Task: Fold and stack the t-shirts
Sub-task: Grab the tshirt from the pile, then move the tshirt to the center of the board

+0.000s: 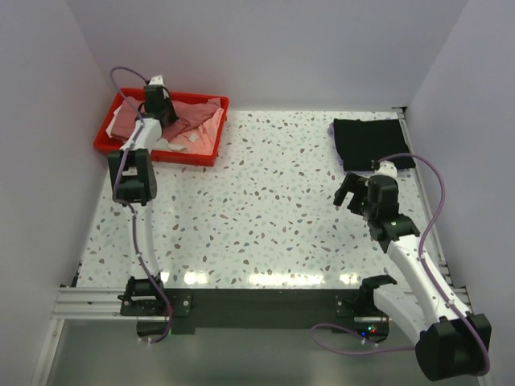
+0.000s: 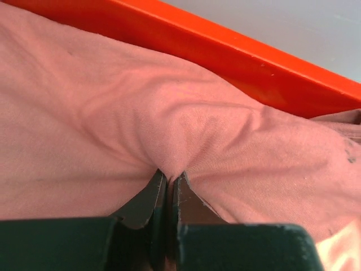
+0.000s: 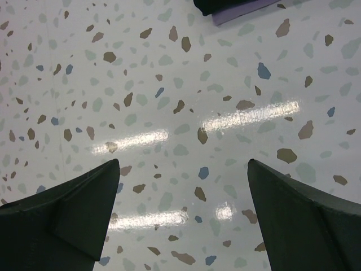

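My left gripper lifts, moves back and across and releases the rose t-shirt on the clear tabletop next, which lies to its right in the top view.
A dusty rose-red t-shirt (image 1: 193, 117) lies crumpled in the red bin (image 1: 121, 149) at the back left, with lighter pink and white cloth beside it. My left gripper (image 1: 158, 108) reaches down into the bin. In the left wrist view it (image 2: 169, 176) is shut on a pinched fold of the rose cloth (image 2: 186, 124). A black t-shirt (image 1: 372, 141) lies folded at the back right of the table. My right gripper (image 1: 351, 193) hovers just in front of it, open and empty (image 3: 183, 164). The black shirt's edge (image 3: 225, 4) shows at the top of the right wrist view.
The bin's orange-red wall (image 2: 237, 56) runs just behind the pinched cloth. A strip of purple cloth (image 3: 242, 11) shows under the black shirt. The speckled tabletop (image 1: 265, 209) lies between the two arms. White walls close in the left, back and right sides.
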Motion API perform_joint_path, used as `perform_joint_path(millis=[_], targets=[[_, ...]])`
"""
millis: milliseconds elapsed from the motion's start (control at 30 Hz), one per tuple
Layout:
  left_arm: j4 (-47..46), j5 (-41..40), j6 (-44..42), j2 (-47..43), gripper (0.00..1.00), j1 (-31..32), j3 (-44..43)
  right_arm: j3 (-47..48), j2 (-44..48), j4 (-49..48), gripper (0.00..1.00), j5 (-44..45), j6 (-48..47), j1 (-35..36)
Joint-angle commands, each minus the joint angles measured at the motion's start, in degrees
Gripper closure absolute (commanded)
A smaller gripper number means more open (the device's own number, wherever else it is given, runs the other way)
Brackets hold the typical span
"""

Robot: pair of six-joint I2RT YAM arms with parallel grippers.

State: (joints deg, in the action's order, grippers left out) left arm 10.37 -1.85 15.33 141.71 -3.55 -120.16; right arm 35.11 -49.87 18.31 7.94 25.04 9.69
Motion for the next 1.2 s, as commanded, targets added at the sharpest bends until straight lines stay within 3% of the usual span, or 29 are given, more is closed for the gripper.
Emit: perform_joint_path(millis=[0,300,600,733,900,1167], targets=[[-2.7,1.2,-0.9,-7.4,1.00,0.0,-0.7,0.5,0.4,-2.6,0.01,0.7,-0.3,-0.1],[-5.3,1.1,-0.7,-20.4,1.00,0.2,2.4,0.6,1.3,-2.1,0.01,0.6,-0.3,0.0],[-8.7,4.6,4.6,-36.5,1.00,0.7,5.4,0.4,2.6,-1.9,0.01,0.1,-0.3,0.0],[-9.2,3.3,3.0,-43.9,1.00,3.1,7.0,0.1,3.5,-2.0,0.01,-0.2,-0.2,0.0],[-6.1,0.5,2.3,-52.8,1.00,10.6,7.7,0.6,4.6,-1.2,0.01,-0.6,-0.2,0.0],[-7.3,11.9,9.0,-65.4,1.00,15.4,16.3,0.2,7.4,0.1,0.01,-0.9,-0.2,-0.1]])
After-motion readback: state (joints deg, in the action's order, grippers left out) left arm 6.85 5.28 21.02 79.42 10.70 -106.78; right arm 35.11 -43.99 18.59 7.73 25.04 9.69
